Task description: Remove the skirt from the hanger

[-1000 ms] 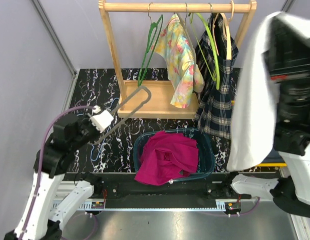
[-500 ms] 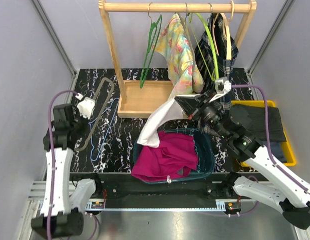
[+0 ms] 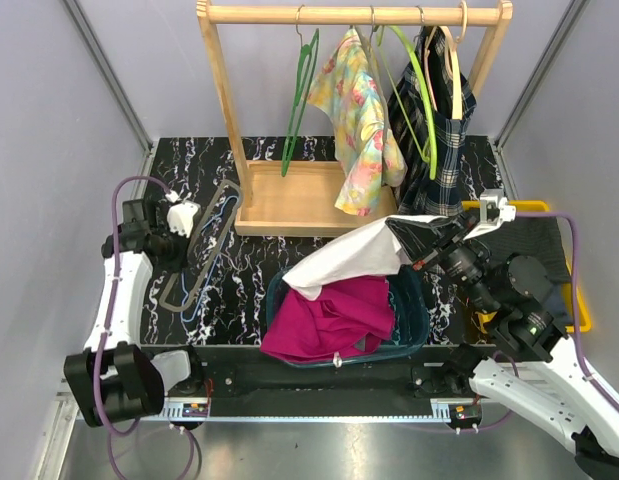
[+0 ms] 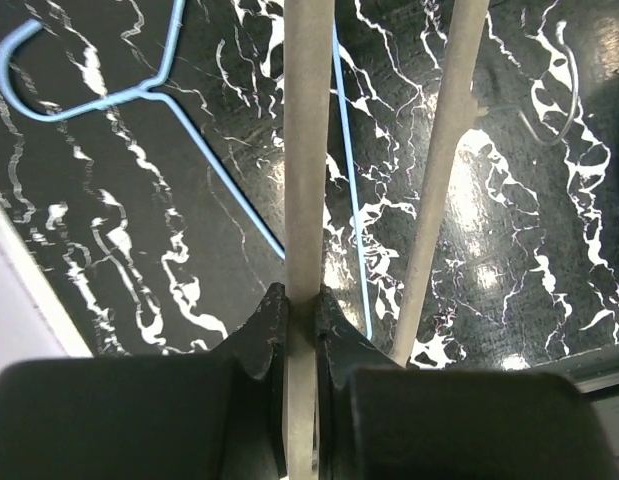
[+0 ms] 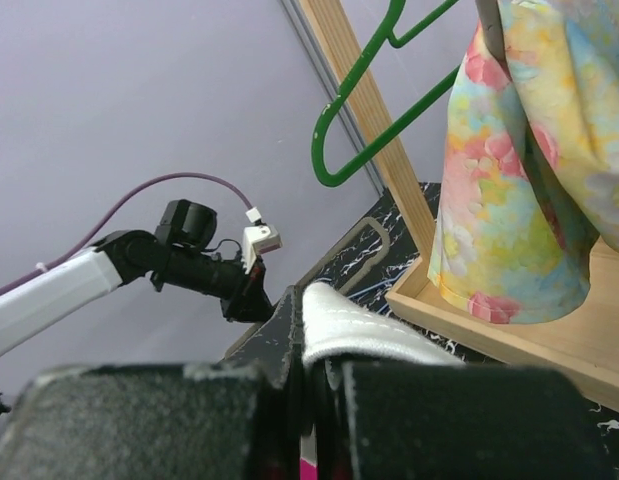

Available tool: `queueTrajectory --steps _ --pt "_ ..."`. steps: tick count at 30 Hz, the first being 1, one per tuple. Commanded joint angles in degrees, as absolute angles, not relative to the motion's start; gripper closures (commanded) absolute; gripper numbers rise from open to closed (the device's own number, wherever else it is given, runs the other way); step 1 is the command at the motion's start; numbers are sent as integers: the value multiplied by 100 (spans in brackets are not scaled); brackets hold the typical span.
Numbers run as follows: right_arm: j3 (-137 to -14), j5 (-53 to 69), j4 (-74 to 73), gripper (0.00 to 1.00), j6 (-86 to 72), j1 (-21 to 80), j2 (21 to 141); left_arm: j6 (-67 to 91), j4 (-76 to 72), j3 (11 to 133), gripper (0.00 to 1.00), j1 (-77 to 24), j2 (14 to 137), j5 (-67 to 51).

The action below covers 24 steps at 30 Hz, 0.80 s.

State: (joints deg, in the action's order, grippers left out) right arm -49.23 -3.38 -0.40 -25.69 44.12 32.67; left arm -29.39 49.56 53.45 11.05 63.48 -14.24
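Observation:
I will next move my left gripper down a little toward the light blue hanger on the tabletop and let go of the grey hanger there, because the skirt is already off it.
The white skirt [image 3: 351, 258] hangs free of the hanger, spread over the basket. My right gripper [image 3: 425, 240] is shut on its edge; in the right wrist view the white hem [image 5: 361, 332] is pinched between the jaws of the gripper [image 5: 309, 305]. My left gripper [image 3: 192, 228] is shut on the grey hanger [image 3: 207, 238], low over the black marbled table at the left. In the left wrist view one hanger bar [image 4: 307, 150] runs between the jaws of the gripper [image 4: 301, 305].
A teal basket [image 3: 416, 290] holds a magenta garment [image 3: 329, 315]. A light blue hanger [image 4: 189, 140] lies on the table. The wooden rack [image 3: 289, 205] carries green hangers [image 3: 297, 100], a floral shirt [image 3: 364, 130] and a plaid garment [image 3: 434, 150]. A yellow tray [image 3: 581, 300] holds dark clothes.
My right arm swung the white skirt from high at the right down to above the basket. My left arm drew the grey hanger left and lowered it toward the table.

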Motion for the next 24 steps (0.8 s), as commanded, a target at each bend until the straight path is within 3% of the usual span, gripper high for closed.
queueTrajectory --steps 1,6,18,21,22,24 --pt "-5325 156 -88 100 -2505 4386 3401 -2743 4544 5256 100 1116 6705 -1477" --pt "-5633 992 385 100 -2777 4386 3507 -2470 4421 5177 100 1116 6873 -1503" --pt "-5476 1248 106 100 -3313 4377 3059 -2153 3385 4658 100 1125 6969 -756" --pt "-5195 1109 -210 100 -3313 4377 3015 -2048 3244 4693 55 1125 7084 -554" --pt "-5090 1073 -307 100 -3296 4377 2997 -2030 3243 4719 21 1125 7093 -536" --pt "-4721 933 -562 100 -3304 4386 2988 -2013 3261 4816 5 1125 7023 -527"
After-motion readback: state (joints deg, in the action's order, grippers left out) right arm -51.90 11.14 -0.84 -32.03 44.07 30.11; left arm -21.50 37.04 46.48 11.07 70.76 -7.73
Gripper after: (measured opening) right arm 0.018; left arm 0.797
